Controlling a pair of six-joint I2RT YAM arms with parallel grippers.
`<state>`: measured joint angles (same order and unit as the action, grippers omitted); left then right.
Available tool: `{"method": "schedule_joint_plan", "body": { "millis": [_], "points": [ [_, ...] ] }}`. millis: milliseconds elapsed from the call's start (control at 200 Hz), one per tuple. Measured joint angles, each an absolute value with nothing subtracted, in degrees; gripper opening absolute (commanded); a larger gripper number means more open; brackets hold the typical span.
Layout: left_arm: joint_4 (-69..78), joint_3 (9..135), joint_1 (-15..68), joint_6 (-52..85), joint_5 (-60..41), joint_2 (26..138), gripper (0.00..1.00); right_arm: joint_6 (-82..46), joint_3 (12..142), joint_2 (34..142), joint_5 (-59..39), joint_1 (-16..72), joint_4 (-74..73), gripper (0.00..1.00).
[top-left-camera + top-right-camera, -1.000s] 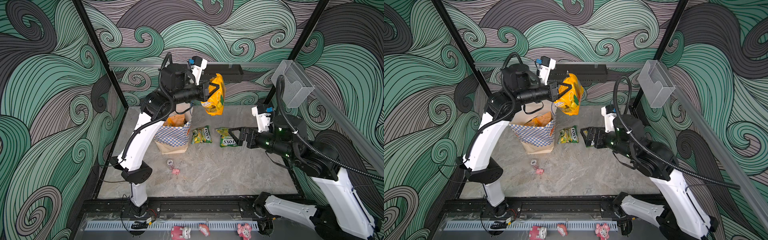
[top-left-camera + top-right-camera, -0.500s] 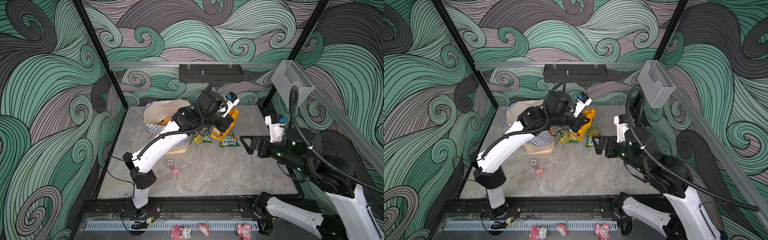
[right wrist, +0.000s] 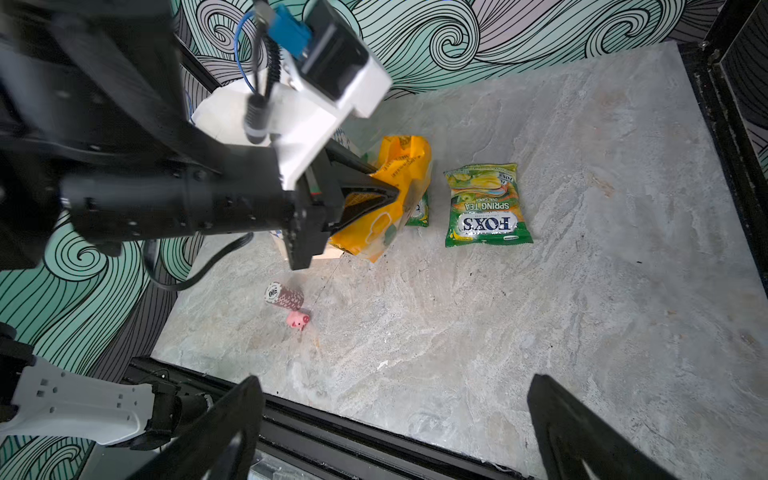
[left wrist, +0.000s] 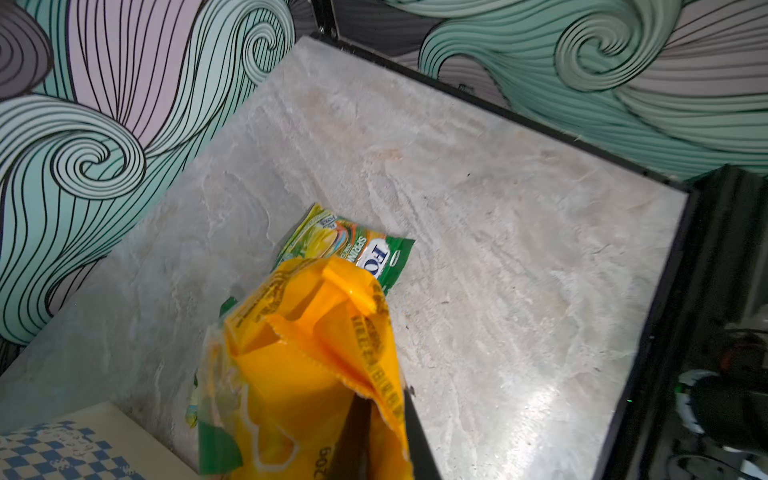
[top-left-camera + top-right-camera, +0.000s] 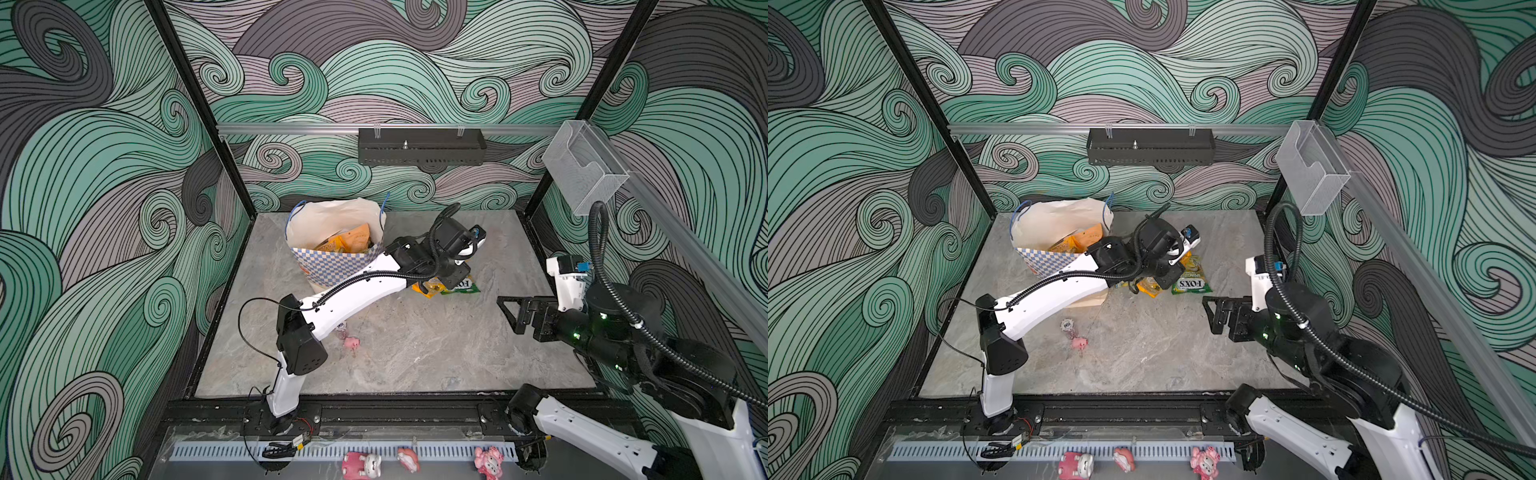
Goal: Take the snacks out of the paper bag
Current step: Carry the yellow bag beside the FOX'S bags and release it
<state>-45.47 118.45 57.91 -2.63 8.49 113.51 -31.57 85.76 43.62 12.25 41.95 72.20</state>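
Note:
The left gripper lowers the orange-yellow snack bag down onto the tabletop in front of the green FOX'S bag (image 5: 461, 286) next and releases it, because that patch lies clear.
The paper bag (image 5: 332, 222) (image 5: 1059, 220) stands upright at the back left, cream with a blue checkered band, and orange snacks (image 5: 353, 239) show inside it. My left gripper (image 3: 397, 195) (image 4: 388, 432) is shut on an orange-yellow snack bag (image 4: 307, 365) (image 3: 399, 174) (image 5: 1150, 286), held low over the table just right of the paper bag. A green FOX'S bag (image 3: 486, 208) (image 5: 461, 286) (image 4: 353, 245) lies flat beside it. Another green pouch (image 3: 419, 212) is mostly hidden under the held bag. My right gripper (image 5: 511, 311) (image 3: 395, 386) hangs open and empty at the right.
A small pink pig (image 3: 298, 321) (image 5: 351, 343) and a little brown roll with a white "500" end (image 3: 284, 296) lie in front of the paper bag. More pink figurines (image 5: 361, 465) sit on the front rail. A black shelf (image 5: 419, 145) and a clear box (image 5: 582, 170) hang on the walls.
My left arm has swung the orange-yellow bag down from high above the paper bag to the table beside the FOX'S bags. My right gripper has drawn back to the right, still open.

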Motion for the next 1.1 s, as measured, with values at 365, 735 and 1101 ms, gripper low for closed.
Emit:
{"method": "schedule_joint_plan", "body": {
  "millis": [365,735,1101],
  "points": [
    [-36.49,109.16,57.89,-1.34,17.52,118.06,0.00,-32.16,84.97,42.52,11.84,41.95,73.03,0.99],
    [-30.79,102.54,57.87,1.52,17.37,121.34,0.00,-32.84,84.64,42.50,9.45,41.95,73.56,0.99],
    [-29.26,101.58,57.82,4.51,15.14,123.24,0.21,-33.26,82.98,42.48,8.54,41.95,73.56,0.99]
  ]
}}
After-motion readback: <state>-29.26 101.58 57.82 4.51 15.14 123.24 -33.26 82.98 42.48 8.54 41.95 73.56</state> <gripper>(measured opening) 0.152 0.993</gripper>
